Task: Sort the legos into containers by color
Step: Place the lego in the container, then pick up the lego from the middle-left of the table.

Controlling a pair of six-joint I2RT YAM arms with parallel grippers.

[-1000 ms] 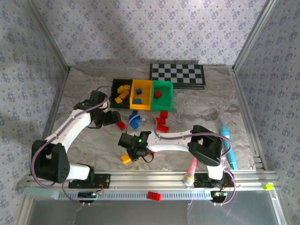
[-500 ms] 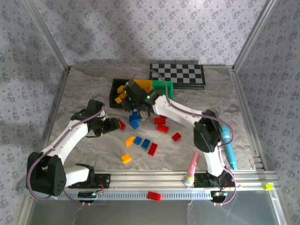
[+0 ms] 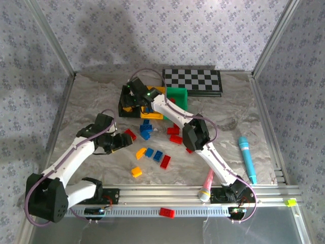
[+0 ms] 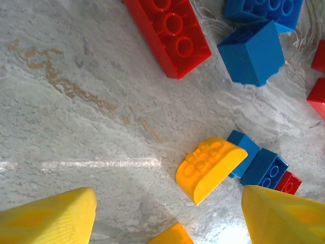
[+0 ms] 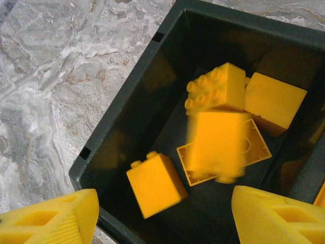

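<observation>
My left gripper moves back toward the base and down onto the square yellow lego (image 3: 136, 172) near the front bar next, because that lego lies apart from others.
My right gripper (image 3: 133, 96) hangs open over the black container (image 3: 123, 104); in the right wrist view its gripper (image 5: 165, 213) has nothing between its yellow fingers (image 5: 51, 221). A blurred yellow lego (image 5: 216, 145) is loose in the air above several yellow legos in the black container (image 5: 122, 127). Beside it stand the yellow container (image 3: 152, 107) and the green container (image 3: 179, 95). My left gripper (image 3: 123, 141) is open low over the table. In the left wrist view the gripper (image 4: 167, 203) has a rounded yellow lego (image 4: 210, 168) just ahead, and a red lego (image 4: 170, 30) and blue legos (image 4: 251, 51) farther off.
Red, blue and yellow legos lie scattered mid-table around (image 3: 158, 155). A checkerboard (image 3: 192, 80) lies at the back. A teal marker (image 3: 247, 158) and a pink marker (image 3: 207, 184) lie at the front right. A red brick (image 3: 166, 212) sits on the front rail.
My right arm swung from the table's front centre to the black container carrying a yellow lego, then opened and released it. My left gripper drew back toward the front.
</observation>
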